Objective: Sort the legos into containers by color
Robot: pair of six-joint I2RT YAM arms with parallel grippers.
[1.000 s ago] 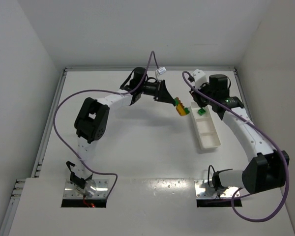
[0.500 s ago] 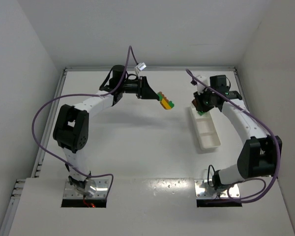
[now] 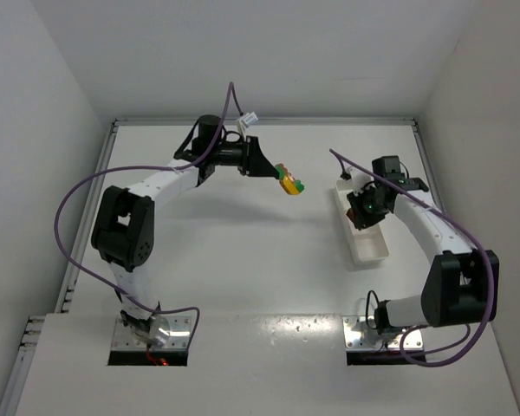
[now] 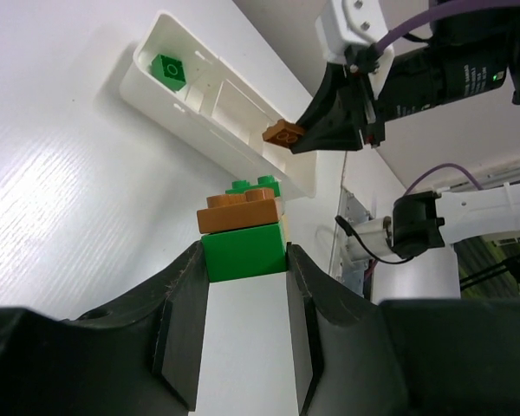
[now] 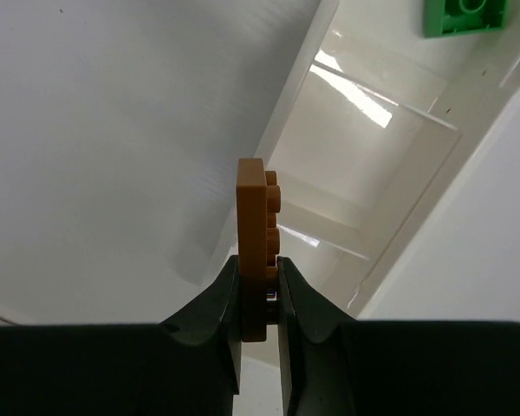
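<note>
Next, my right gripper lowers the thin orange-brown plate (image 5: pixel 254 230) into the tray's empty middle section (image 5: pixel 351 156) below it and releases, keeping the plate apart from the green lego.
My left gripper (image 3: pixel 277 172) (image 4: pixel 243 260) is shut on a stack of legos (image 3: pixel 289 182), held above the table left of the tray. The stack has a green brick (image 4: pixel 243 251) between the fingers, an orange-brown one (image 4: pixel 240 211) on it and more green (image 4: pixel 256 185) beyond. My right gripper (image 3: pixel 362 213) (image 5: pixel 258 270) is shut on a thin orange-brown lego plate (image 5: pixel 254 230) (image 4: pixel 283 134), hanging over the middle compartments of the long white tray (image 3: pixel 371 248) (image 4: pixel 210 111) (image 5: pixel 390 260). One green lego (image 4: pixel 167 69) (image 5: pixel 464 16) lies in the tray's far end compartment.
White walls enclose the table on the left, back and right. The tray lies lengthwise at the right, close to the right wall. Purple cables (image 3: pixel 78 199) loop off both arms. Two mounting plates (image 3: pixel 152 334) sit at the near edge.
The left gripper carried the lego stack leftward, away from the tray, then held still. The right gripper moved along the tray from its far end to over its middle, still holding the orange-brown plate.
</note>
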